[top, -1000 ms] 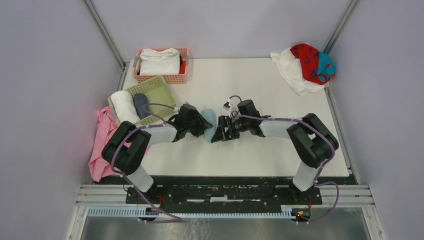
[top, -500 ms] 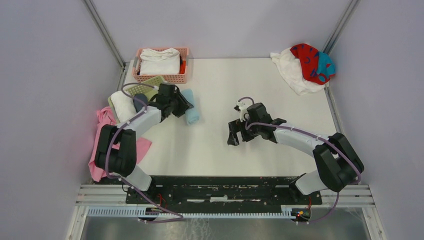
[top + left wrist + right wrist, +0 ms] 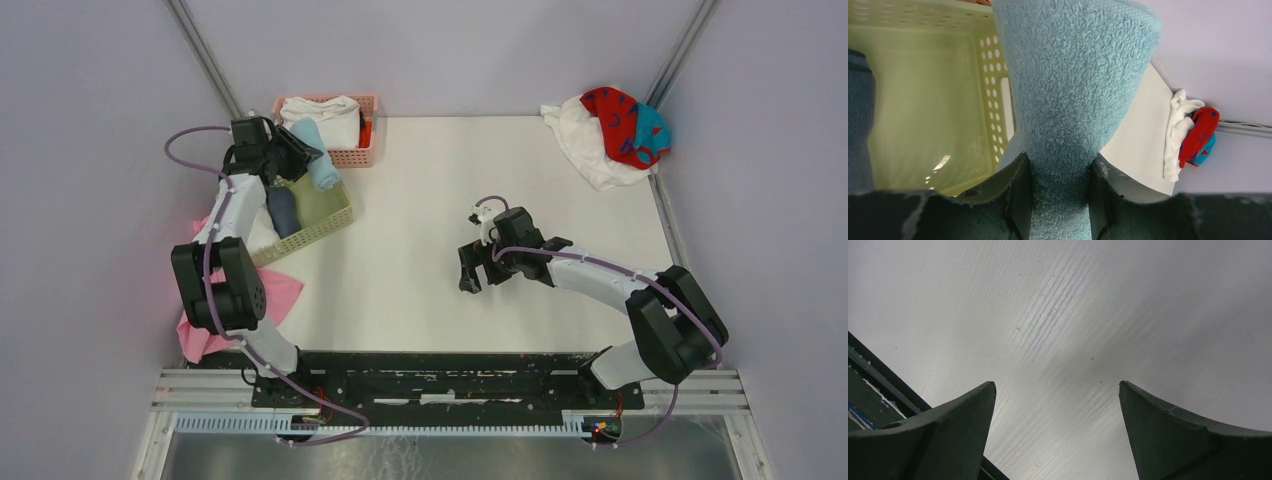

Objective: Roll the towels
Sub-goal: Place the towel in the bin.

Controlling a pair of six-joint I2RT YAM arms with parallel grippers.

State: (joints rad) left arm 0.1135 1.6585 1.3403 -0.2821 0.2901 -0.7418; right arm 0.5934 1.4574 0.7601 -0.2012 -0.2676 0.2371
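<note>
The light blue towel needs to be released on the basket's bare bottom [image 3: 923, 107] beside the dark blue roll. I should next move my left gripper back and down to there.
My left gripper [image 3: 295, 160] is shut on the rolled light blue towel [image 3: 315, 160] and holds it above the green basket [image 3: 330, 212] at the far left. In the left wrist view the towel [image 3: 1073, 90] stands clamped between my fingers [image 3: 1018, 195], over the basket's far corner. A dark blue roll [image 3: 282, 210] and part of a white roll lie in the green basket. The large white towel [image 3: 585, 140] and the red towel with teal marks [image 3: 620, 125] lie heaped at the far right corner. My right gripper [image 3: 470, 275] is open and empty over the bare table [image 3: 1058, 340].
A pink basket [image 3: 350, 155] with a folded white cloth [image 3: 320, 122] stands at the back left, right beside the held towel. A plain pink cloth [image 3: 270, 295] hangs off the table's left edge. Metal frame posts stand at both back corners.
My left gripper has carried the light blue towel from the table's middle to the back left, up over the green basket. My right gripper drew back to the right and then stayed still.
</note>
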